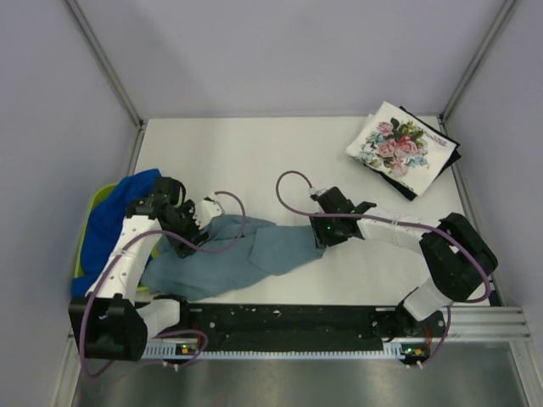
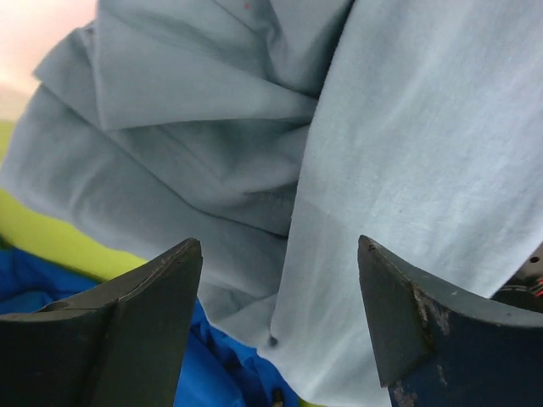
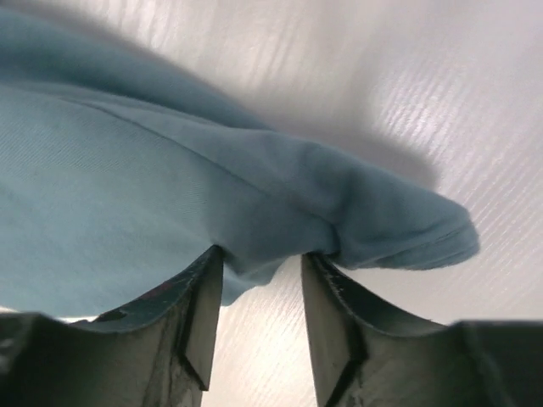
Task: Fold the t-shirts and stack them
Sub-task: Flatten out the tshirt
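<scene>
My left gripper will next move down onto the grey-blue t-shirt's long edge beside the wrinkles to close, because that edge runs between its open fingers.
The grey-blue t-shirt lies crumpled on the table between my two grippers. My left gripper hangs open just above its left end; the left wrist view shows the open gripper over the wrinkled shirt. My right gripper is shut on the shirt's right edge; in the right wrist view the gripper pinches a fold of the shirt, lifted off the table. The royal blue t-shirt sits bunched in the tray. The folded floral t-shirt lies on the black t-shirt at the back right.
The lime-green tray stands at the left table edge, under the blue shirt; its rim and the blue shirt show in the left wrist view. White walls enclose the table. A black rail runs along the near edge.
</scene>
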